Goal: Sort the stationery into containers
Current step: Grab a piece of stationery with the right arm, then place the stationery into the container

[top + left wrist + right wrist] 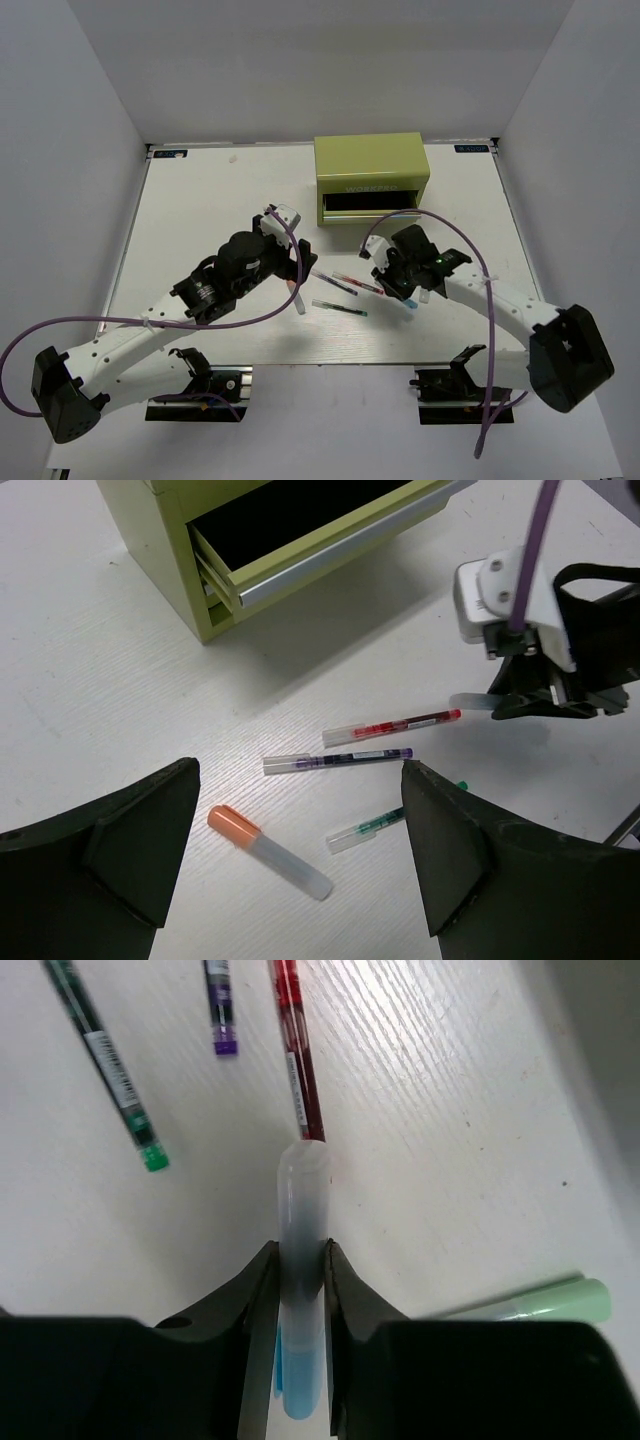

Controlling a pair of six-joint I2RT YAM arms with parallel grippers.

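Observation:
My right gripper rises next, swings outward over the open drawer (364, 202) and lowers to release the light blue marker, because the drawer's dark inside lies uncovered.
The yellow-green tool chest (371, 165) stands at the back with one front drawer (330, 550) pulled open. My right gripper (302, 1260) is shut on the light blue marker (303, 1185), holding it low over the table by the red pen's (297, 1070) end. The dark pen (220, 1010), green pen (105, 1060) and mint green marker (560, 1303) lie nearby. My left gripper (298, 810) is open above the white marker with the orange cap (268, 852). The red (395, 724), dark (338, 759) and green (385, 822) pens lie just beyond it.
The right arm's wrist (520, 610) and its purple cable are close to the right of the pens. White walls enclose the table (200, 200) on three sides.

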